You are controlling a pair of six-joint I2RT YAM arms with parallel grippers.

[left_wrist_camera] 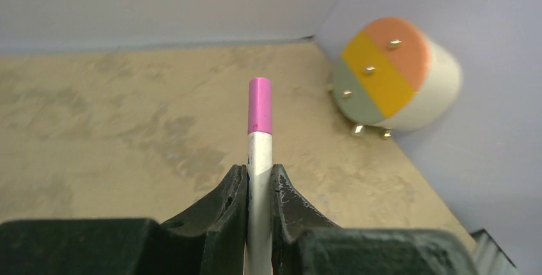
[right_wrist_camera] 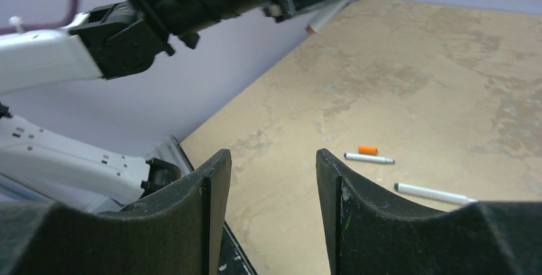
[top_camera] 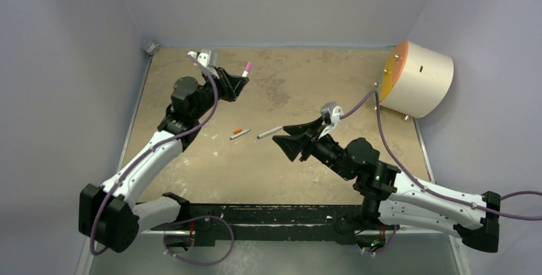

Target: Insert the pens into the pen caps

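Note:
The left gripper should tilt down next and lower the pen to the bare tabletop beyond the orange cap (top_camera: 237, 130) to release it, since the pink cap covers the pen's end.
My left gripper (top_camera: 241, 80) is raised at the far left and shut on a white pen (left_wrist_camera: 259, 157). The pen's far end wears the pink cap (left_wrist_camera: 260, 105), which also shows in the top view (top_camera: 247, 67). Two bare white pens lie mid-table: one (top_camera: 240, 134) with the orange cap (top_camera: 237, 130) beside it, the other (top_camera: 270, 132) just to its right. They show in the right wrist view too: pen (right_wrist_camera: 369, 158), orange cap (right_wrist_camera: 367, 150), second pen (right_wrist_camera: 434, 193). My right gripper (top_camera: 283, 146) is open and empty, just right of the second pen (right_wrist_camera: 271, 157). The blue cap is out of view.
A cream cylinder with an orange, yellow and grey face (top_camera: 417, 78) lies on its side at the far right corner; it also shows in the left wrist view (left_wrist_camera: 399, 73). Purple walls enclose the tan table (top_camera: 287, 172). The left arm (right_wrist_camera: 192, 0) crosses the top of the right wrist view.

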